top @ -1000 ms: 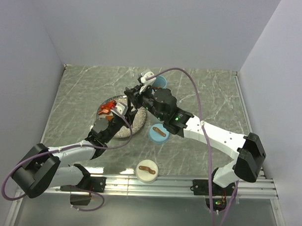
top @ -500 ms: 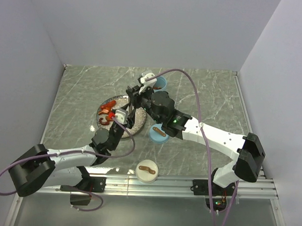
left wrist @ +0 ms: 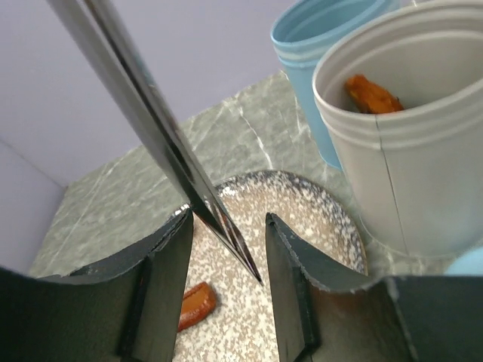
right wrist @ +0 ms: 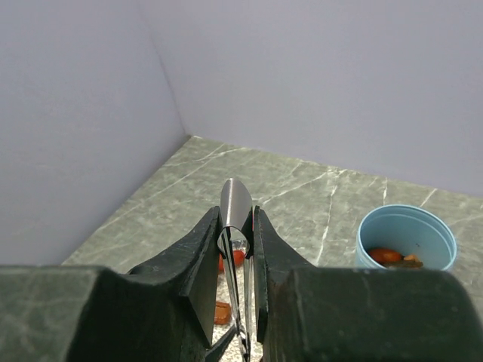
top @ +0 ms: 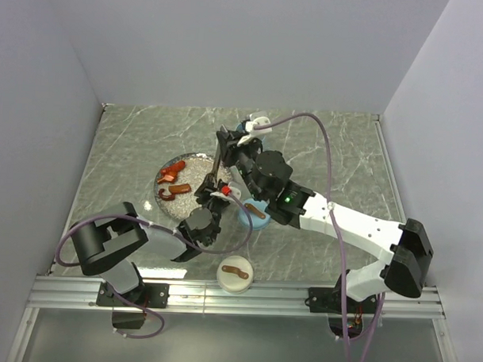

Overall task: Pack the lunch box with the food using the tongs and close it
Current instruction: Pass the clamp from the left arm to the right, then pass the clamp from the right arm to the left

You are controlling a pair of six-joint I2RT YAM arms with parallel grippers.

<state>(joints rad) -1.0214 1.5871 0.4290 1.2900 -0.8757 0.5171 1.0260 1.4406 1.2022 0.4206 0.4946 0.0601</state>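
My left gripper rises outward next and closes around the tongs' lower arms above their tips, since they already slant between its open fingers.
My right gripper [right wrist: 238, 219] is shut on the joined end of the grey metal tongs [right wrist: 235, 200], which it holds upright over the speckled plate [top: 196, 165]. The tongs [left wrist: 162, 136] slant down between my left gripper's [left wrist: 229, 226] open fingers. Their tips hang just above the plate [left wrist: 302, 219], close to the right finger. Orange and red food [top: 170, 176] lies on the plate's left side, and one piece [left wrist: 196, 303] lies below my left fingers. The lunch box's white tub [left wrist: 400, 151] holds an orange piece [left wrist: 372, 94]. Behind it, the blue tub [right wrist: 406, 237] also holds food.
A blue lid [top: 255, 214] with a brown strip handle lies right of the plate. A white lid [top: 235, 274] lies near the front rail. Grey walls close the table on three sides. Cables loop above both arms.
My left gripper moved slightly down, and its fingers spread wider. The right gripper moved slightly right, still holding the tongs.
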